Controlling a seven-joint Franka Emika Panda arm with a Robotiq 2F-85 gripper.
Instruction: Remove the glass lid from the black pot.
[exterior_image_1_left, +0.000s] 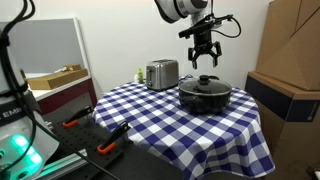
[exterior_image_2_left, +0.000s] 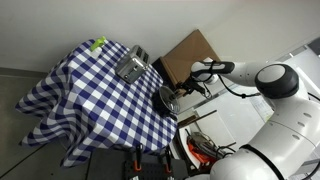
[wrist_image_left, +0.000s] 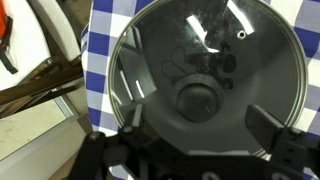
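Note:
I should next lower my gripper onto the black centre knob (wrist_image_left: 198, 100) and close around it, as its open fingers hang on both sides but still above the lid.
The black pot (exterior_image_1_left: 205, 97) sits on the blue-and-white checked table, with the glass lid (exterior_image_1_left: 205, 85) resting on it. In the wrist view the glass lid (wrist_image_left: 215, 45) fills the frame, its black centre knob (wrist_image_left: 198, 100) just ahead of my fingers. My gripper (exterior_image_1_left: 204, 58) hangs open directly above the knob, a short gap over the lid. In the wrist view the gripper (wrist_image_left: 197, 125) has one finger on each side of the knob, not touching it. The pot (exterior_image_2_left: 168, 99) shows at the table edge, the gripper (exterior_image_2_left: 181, 88) over it.
A boxy silver toaster (exterior_image_1_left: 161, 73) stands on the table beside the pot; it also shows in an exterior view (exterior_image_2_left: 131, 66). A cardboard box (exterior_image_1_left: 290, 50) stands next to the table. Orange-handled tools (exterior_image_1_left: 108, 145) lie on a bench in front.

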